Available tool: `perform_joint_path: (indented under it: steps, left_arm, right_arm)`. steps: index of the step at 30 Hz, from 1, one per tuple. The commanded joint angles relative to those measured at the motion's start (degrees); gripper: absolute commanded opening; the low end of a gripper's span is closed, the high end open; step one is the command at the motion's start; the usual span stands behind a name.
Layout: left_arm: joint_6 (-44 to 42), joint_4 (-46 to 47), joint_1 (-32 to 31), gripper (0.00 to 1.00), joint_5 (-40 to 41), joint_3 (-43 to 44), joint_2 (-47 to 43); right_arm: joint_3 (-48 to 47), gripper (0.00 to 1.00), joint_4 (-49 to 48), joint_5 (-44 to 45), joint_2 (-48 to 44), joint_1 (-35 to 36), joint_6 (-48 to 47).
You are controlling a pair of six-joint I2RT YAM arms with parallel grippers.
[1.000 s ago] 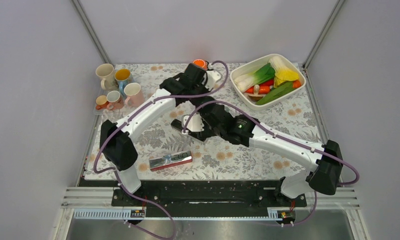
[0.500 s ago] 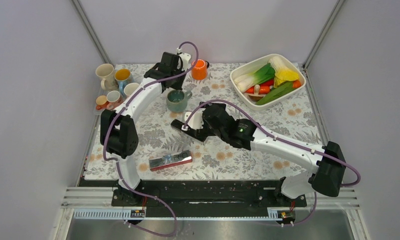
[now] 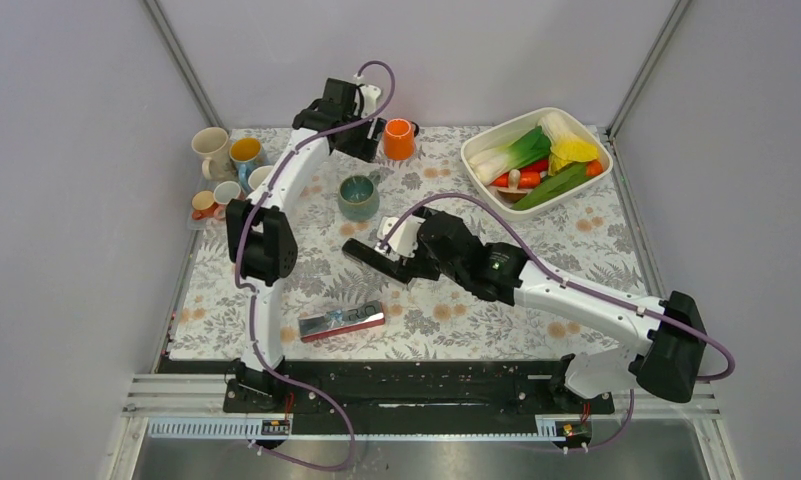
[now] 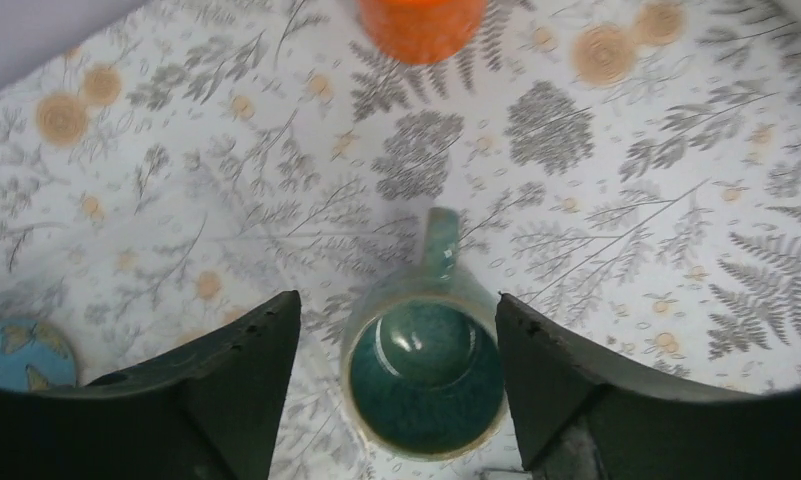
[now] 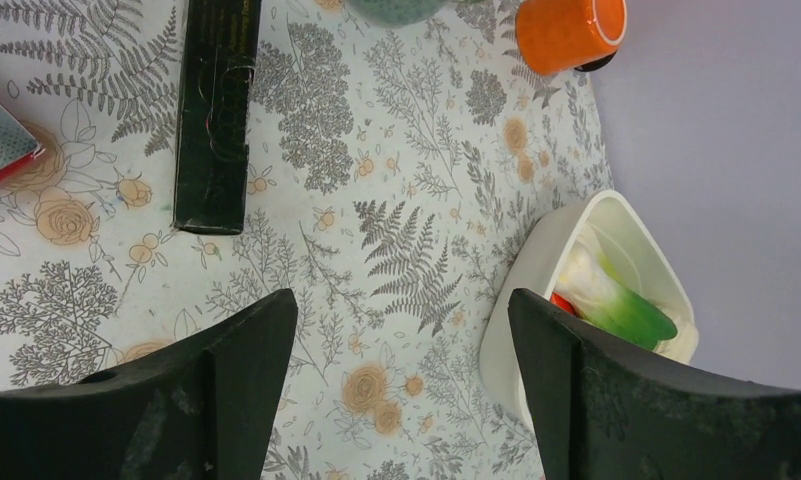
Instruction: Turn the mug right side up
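Note:
The green mug's opening has room for a finger inside, so the left gripper needs to go back down next onto the green mug's rim on the side by the clustered mugs.
The green mug [image 3: 358,196] stands right side up on the flowered cloth, its glazed inside [image 4: 426,375] facing the left wrist camera and its handle [image 4: 440,240] pointing toward the back. My left gripper [image 3: 364,150] [image 4: 398,297] hangs above and behind it, open, with nothing held. My right gripper [image 3: 396,255] [image 5: 401,300] is open and empty over the cloth mid-table, beside a black box [image 3: 368,254] [image 5: 212,110].
An orange mug [image 3: 399,140] [image 5: 566,30] stands at the back middle. Several mugs [image 3: 228,172] cluster at the back left. A white tray [image 3: 601,150] [image 5: 536,300] of vegetables sits back right. A red and silver pack [image 3: 342,322] lies near the front.
The left arm swung left off the mug, then its gripper opened and drew down and back. The green mug now stands uncovered and upright. The right arm shifted slightly.

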State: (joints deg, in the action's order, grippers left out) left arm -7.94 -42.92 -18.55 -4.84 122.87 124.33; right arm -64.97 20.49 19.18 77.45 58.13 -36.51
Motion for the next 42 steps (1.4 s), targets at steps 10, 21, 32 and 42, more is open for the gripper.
perform_joint_path:
  steps: [10,21,32,42]
  left_arm:
    - [-4.39,-6.22,2.42,0.66,6.25,-3.81,5.69]
    - [-2.17,-5.64,3.43,0.0,5.18,-2.7,7.42]
    - [8.9,5.3,11.34,0.0,13.65,6.25,6.65]
    - [6.48,8.54,16.95,0.0,18.02,13.47,14.28]
  right_arm:
    - [3.86,0.87,-1.8,1.84,-4.49,-0.5,3.9]
    - [3.62,0.87,-1.81,2.56,-4.7,-1.08,3.47]
    - [1.16,0.87,0.12,2.63,-2.95,-1.09,3.45]
    - [-1.18,0.87,2.25,2.86,-0.65,-1.91,5.83]
